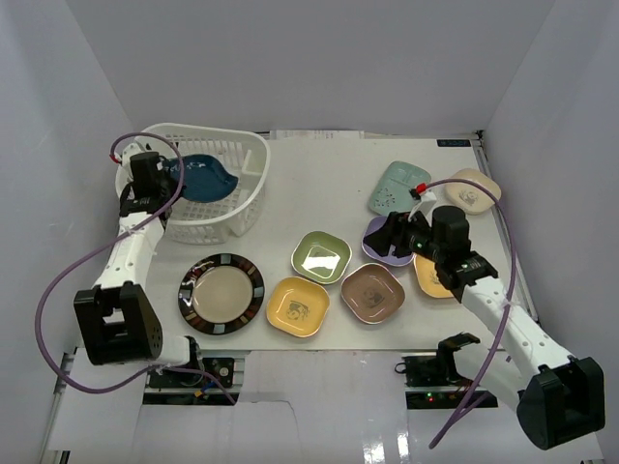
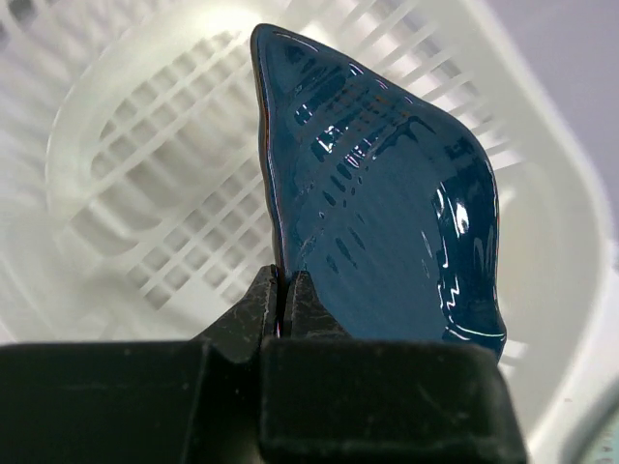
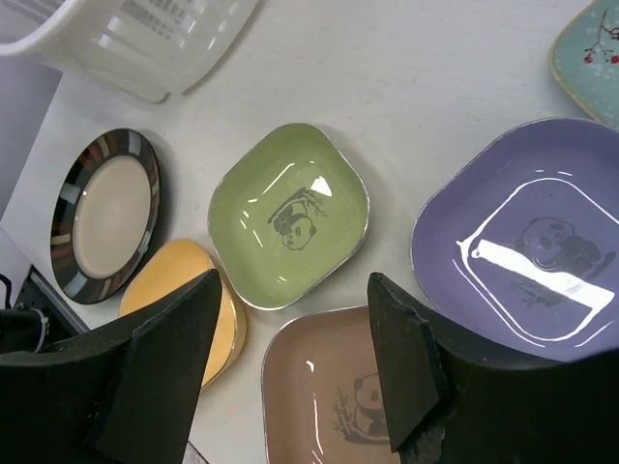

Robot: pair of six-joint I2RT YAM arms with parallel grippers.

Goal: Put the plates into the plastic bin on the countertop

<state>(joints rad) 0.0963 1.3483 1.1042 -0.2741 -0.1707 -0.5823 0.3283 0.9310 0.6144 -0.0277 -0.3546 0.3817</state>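
Note:
I next need to move my right gripper left in the top view and lower it onto the beige plate's rim (image 1: 258, 277) (image 3: 152, 227) facing the green plate, where bare countertop gives room.
My left gripper (image 1: 166, 184) is shut on the rim of a dark blue plate (image 1: 205, 178), holding it tilted over the inside of the white plastic bin (image 1: 253, 184); the left wrist view shows the plate (image 2: 387, 193) pinched between the fingertips (image 2: 259, 300) above the bin's lattice (image 2: 145, 193). My right gripper (image 1: 389, 235) is open and empty above the purple plate (image 3: 527, 232), green plate (image 3: 290, 213) and brown-pink plate (image 3: 329, 396). On the countertop (image 1: 319, 184) also lie a yellow plate (image 1: 297, 305), a round dark-rimmed beige plate (image 1: 221, 293), a mint plate (image 1: 398, 187), a cream plate (image 1: 473, 190) and another yellow plate (image 1: 432, 278) partly under the right arm.
White walls enclose the table on the left, back and right. The left arm's purple cable (image 1: 58, 290) loops out on the left. The bin sits at the back left corner.

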